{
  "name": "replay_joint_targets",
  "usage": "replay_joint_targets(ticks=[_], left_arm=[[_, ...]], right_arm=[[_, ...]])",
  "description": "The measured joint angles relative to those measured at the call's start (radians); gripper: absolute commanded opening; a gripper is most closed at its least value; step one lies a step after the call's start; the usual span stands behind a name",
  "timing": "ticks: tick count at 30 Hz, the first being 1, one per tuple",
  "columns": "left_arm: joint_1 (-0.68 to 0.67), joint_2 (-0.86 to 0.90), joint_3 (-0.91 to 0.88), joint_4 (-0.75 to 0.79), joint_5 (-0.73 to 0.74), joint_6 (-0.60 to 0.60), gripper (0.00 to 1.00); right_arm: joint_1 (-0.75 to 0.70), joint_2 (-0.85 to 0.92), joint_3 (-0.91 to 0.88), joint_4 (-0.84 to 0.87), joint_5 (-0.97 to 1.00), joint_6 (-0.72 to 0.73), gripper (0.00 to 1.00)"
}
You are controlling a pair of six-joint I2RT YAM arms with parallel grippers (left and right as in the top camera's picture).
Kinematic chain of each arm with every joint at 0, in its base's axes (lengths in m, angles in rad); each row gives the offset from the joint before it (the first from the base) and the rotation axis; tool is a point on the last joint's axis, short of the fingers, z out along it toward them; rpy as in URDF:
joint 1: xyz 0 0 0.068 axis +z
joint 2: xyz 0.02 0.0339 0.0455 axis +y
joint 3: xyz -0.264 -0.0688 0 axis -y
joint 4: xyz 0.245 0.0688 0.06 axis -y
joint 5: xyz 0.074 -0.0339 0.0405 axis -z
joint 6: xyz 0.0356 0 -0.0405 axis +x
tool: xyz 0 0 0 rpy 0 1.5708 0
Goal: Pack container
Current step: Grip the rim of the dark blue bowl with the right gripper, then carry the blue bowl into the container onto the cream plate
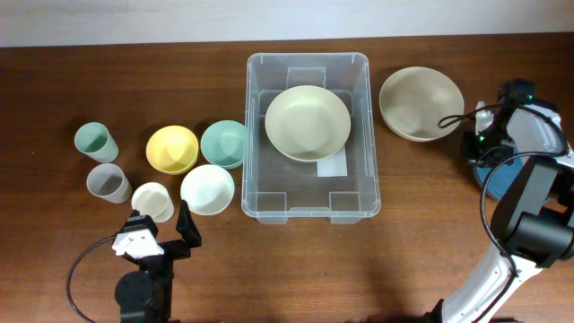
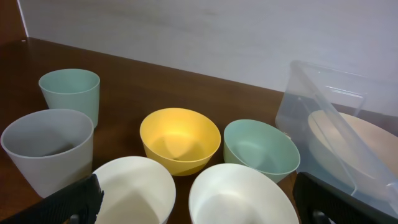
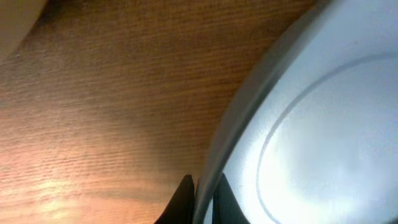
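I should lift my right gripper, move it over the container's beige bowl (image 1: 308, 123), lower it and let go of the dish (image 1: 490, 169), because that bowl is to the gripper's left in the overhead view.
The clear container (image 1: 371, 135) stands at the table's middle with a beige bowl (image 1: 308, 123) inside it. A second beige bowl (image 1: 421, 103) sits to its right. At the far right, my right gripper (image 3: 200, 183) is shut on the rim of a pale blue dish (image 3: 311, 143). In the overhead view that dish (image 1: 490, 169) shows only as a blue sliver under the arm. My left gripper (image 1: 161, 235) hangs open at the front left, just short of a white cup (image 2: 134, 193) and a white bowl (image 2: 239, 196). Nothing is between its fingers.
Left of the container stand a green cup (image 1: 94, 142), a grey cup (image 1: 108, 183), a white cup (image 1: 152, 199), a yellow bowl (image 1: 171, 149), a green bowl (image 1: 223, 144) and a white bowl (image 1: 207, 188). A pale wall lies behind the table.
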Motion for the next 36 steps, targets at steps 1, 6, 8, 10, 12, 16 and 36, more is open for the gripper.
replay_joint_targets(ticks=[1,6,8,10,12,16,36], left_arm=[[0.0,0.0,0.0,0.0,0.0,0.0,1.0],[0.0,0.0,0.0,0.0,0.0,0.0,1.0],[0.0,0.0,0.0,0.0,0.0,0.0,1.0],[0.0,0.0,0.0,0.0,0.0,0.0,1.0],[0.0,0.0,0.0,0.0,0.0,0.0,1.0],[0.0,0.0,0.0,0.0,0.0,0.0,1.0],[0.0,0.0,0.0,0.0,0.0,0.0,1.0]], right_arm=[[0.0,0.004,0.026,-0.033,-0.002,0.003,0.04],[0.0,0.006,0.122,-0.126,-0.027,0.015,0.04],[0.0,0.006,0.145,-0.136,-0.038,0.018,0.04],[0.0,0.002,0.153,-0.136,-0.047,0.02,0.04],[0.003,-0.009,0.153,-0.136,-0.05,0.021,0.04],[0.029,-0.072,0.153,-0.137,-0.05,0.023,0.04],[0.767,-0.317,0.222,-0.056,0.223,0.017,0.04]])
